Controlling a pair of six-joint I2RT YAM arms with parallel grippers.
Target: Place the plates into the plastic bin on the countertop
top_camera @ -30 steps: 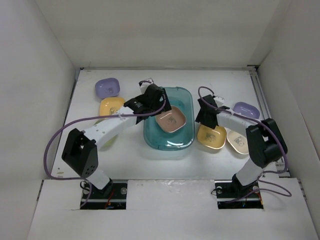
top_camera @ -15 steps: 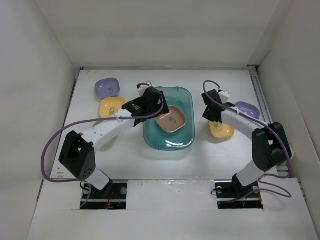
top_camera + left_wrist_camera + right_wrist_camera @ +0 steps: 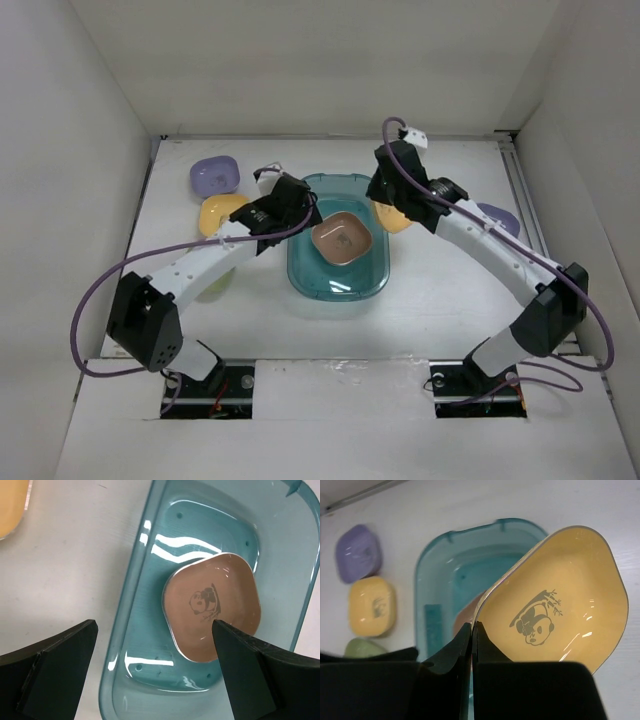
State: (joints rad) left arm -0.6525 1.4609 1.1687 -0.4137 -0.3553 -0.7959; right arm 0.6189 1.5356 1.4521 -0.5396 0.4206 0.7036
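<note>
The orange-yellow panda plate hangs across the side of the bin, so I will move my right gripper to the left in the top view and down over the pink-brown plate [image 3: 342,238] [image 3: 466,616].
The teal plastic bin [image 3: 336,278] stands mid-countertop with a pink-brown plate [image 3: 342,238] lying flat inside it. My right gripper [image 3: 472,629] is shut on the rim of an orange-yellow panda plate [image 3: 555,605]. It holds the plate tilted in the air at the bin's back right corner [image 3: 392,216]. My left gripper [image 3: 155,672] hangs open and empty above the bin's left wall [image 3: 127,615], with the pink-brown plate [image 3: 212,607] below it. A purple plate [image 3: 215,175] and a yellow plate [image 3: 222,212] lie left of the bin.
Another purple plate [image 3: 500,218] lies right of the bin, partly behind my right arm. A light green plate [image 3: 365,647] sits near the yellow one [image 3: 370,605]. White walls enclose the countertop [image 3: 430,300] on three sides.
My right gripper shut on the orange-yellow plate right of the bin, lifted it and carried it back and left to the bin's rim. My left gripper drew slightly left, still open.
</note>
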